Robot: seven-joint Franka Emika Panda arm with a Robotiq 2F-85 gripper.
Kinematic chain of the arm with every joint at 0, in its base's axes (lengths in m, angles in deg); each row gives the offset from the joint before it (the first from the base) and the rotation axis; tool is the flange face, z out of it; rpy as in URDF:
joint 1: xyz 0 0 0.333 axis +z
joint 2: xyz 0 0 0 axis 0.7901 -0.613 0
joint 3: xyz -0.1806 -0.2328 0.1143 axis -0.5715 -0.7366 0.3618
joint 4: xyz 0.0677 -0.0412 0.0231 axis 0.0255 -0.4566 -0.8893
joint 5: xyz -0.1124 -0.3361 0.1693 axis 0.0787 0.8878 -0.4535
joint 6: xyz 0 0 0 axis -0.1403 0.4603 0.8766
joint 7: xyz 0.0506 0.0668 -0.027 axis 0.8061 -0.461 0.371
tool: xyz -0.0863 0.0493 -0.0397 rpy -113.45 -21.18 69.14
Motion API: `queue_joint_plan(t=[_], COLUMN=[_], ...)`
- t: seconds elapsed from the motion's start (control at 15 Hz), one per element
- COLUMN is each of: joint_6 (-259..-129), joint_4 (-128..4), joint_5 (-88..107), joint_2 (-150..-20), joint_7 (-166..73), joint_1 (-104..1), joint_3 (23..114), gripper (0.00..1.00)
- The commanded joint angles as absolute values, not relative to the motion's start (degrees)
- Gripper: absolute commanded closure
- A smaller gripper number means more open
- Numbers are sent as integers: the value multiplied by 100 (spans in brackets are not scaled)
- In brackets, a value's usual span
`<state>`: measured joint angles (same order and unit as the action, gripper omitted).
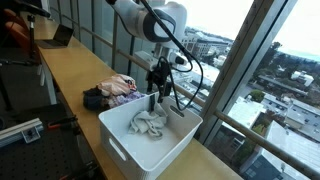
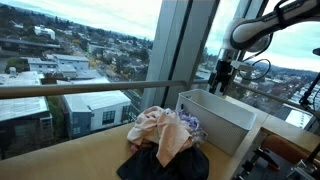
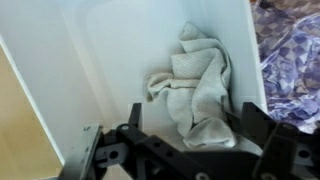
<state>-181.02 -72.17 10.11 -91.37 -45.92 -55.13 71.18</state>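
My gripper moves down between the bin's white sides onto the bunched folds of the off-white cloth [image 1: 148,123] next.
My gripper [image 1: 158,92] hangs open and empty just above a white plastic bin [image 1: 120,140]. Inside the bin lies a crumpled off-white cloth [image 1: 148,123]. In the wrist view the cloth [image 3: 195,85] lies on the bin floor below and between my two spread black fingers [image 3: 185,125], which do not touch it. In an exterior view my gripper [image 2: 218,78] is above the bin's far side [image 2: 215,115].
A pile of clothes, pink, purple patterned and black, lies on the wooden counter beside the bin [image 1: 110,90] [image 2: 165,140]. Its purple fabric shows in the wrist view [image 3: 290,50]. Window glass and a railing [image 2: 90,90] run along the counter's edge. A laptop [image 1: 60,38] sits farther along.
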Motion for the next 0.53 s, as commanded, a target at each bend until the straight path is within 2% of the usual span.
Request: queue_joint_plan(t=[0.0, 0.47], joint_6=[-18222, -18587], joint_4=[-6576, -5336], joint_5=[768, 722], joint_2=[-9841, -11243], joint_7=[-4263, -4071], joint_1=[-5580, -5683], joint_3=[7149, 7156], gripper=[0, 0])
